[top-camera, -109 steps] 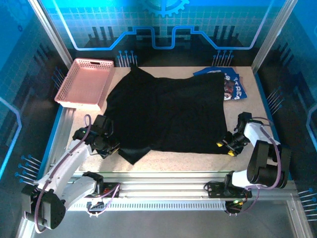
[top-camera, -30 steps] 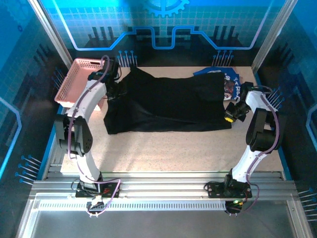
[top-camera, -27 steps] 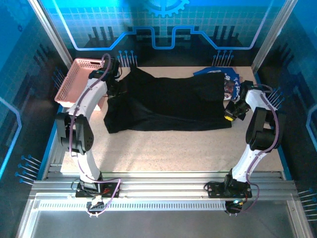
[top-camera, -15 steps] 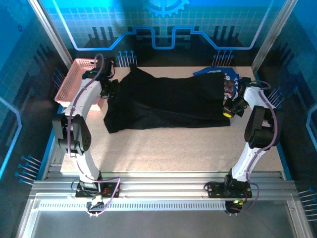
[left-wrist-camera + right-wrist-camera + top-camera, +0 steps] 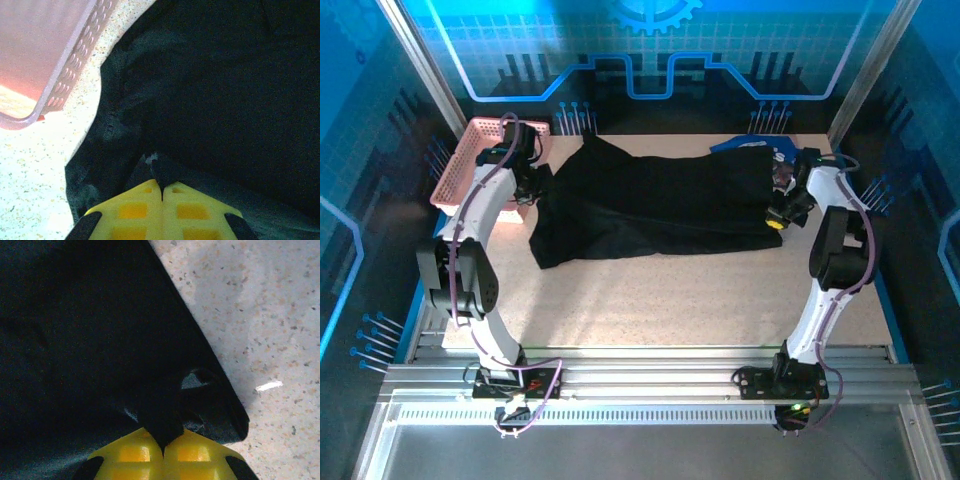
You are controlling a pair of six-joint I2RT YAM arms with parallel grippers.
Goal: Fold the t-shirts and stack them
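My right gripper eases slightly outward over the black fabric near the t-shirt's corner (image 5: 764, 213) (image 5: 155, 395) next and releases the pinched fabric, since the t-shirt's folded edge already lies on the tabletop.
The black t-shirt (image 5: 650, 205) lies folded over across the back of the table. My left gripper (image 5: 532, 192) is at its left edge beside the pink basket, shut on a pinch of black cloth (image 5: 165, 172). At the shirt's right edge, my right gripper (image 5: 777, 220) is shut on the black fabric (image 5: 162, 427) near a corner. The blue t-shirt (image 5: 745, 146) lies at the back right, mostly hidden under the black one and behind my right arm.
A pink lattice basket (image 5: 480, 165) stands at the back left, its wall (image 5: 75, 55) close to my left gripper. Speckled tabletop (image 5: 670, 300) lies bare in front of the shirt. Frame posts and blue walls ring the table.
Both grippers carried the black shirt's near hem from the front to the back, folding it over. Over the last second the right one drifted further back, the left one left toward the basket.
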